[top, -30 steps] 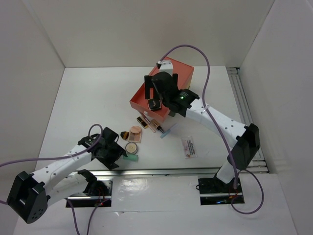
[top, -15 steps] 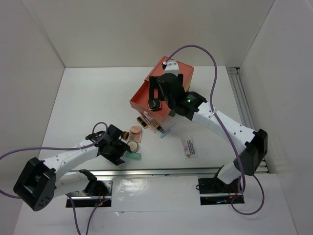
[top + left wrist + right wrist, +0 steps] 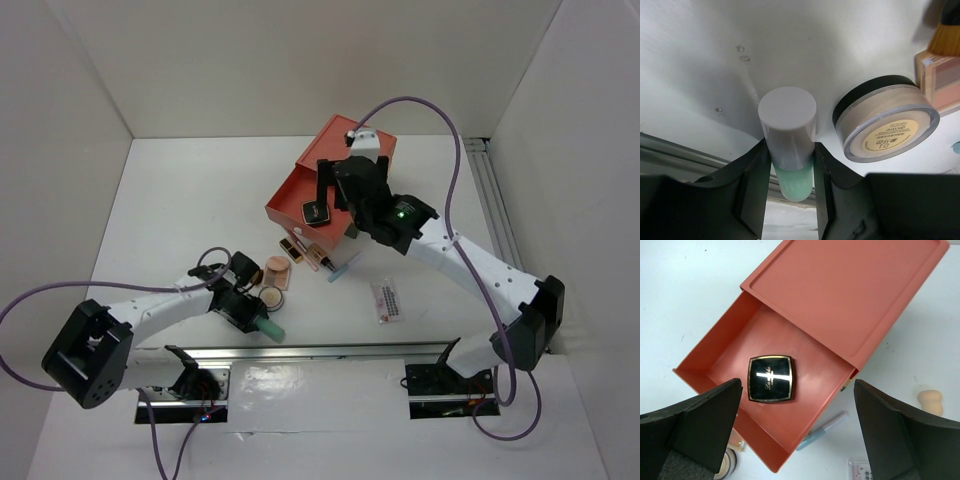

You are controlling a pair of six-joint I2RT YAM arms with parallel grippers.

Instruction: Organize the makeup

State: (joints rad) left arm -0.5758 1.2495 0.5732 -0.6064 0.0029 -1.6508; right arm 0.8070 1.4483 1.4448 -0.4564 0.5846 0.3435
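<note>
My left gripper lifts the white-green tube next and carries it outward over the drawer's empty bottom between the black square compact and the coral box.
My left gripper is low on the table, its fingers closed against both sides of the white-green tube; from above the tube sticks out by the near rail. A round beige compact lies just right of it. My right gripper is open and empty, high above the coral box's open drawer. The black square compact lies flat in that drawer. Lipstick tubes, a blue stick and a clear lash pack lie on the table.
The coral drawer box stands mid-table with its drawer pulled toward the left front. A peach blush palette with a brush lies near the round compact. A peach sponge lies right of the box. The metal rail runs along the near edge.
My right gripper drew back up and right. My left gripper moved right and closed round the white-green tube.
</note>
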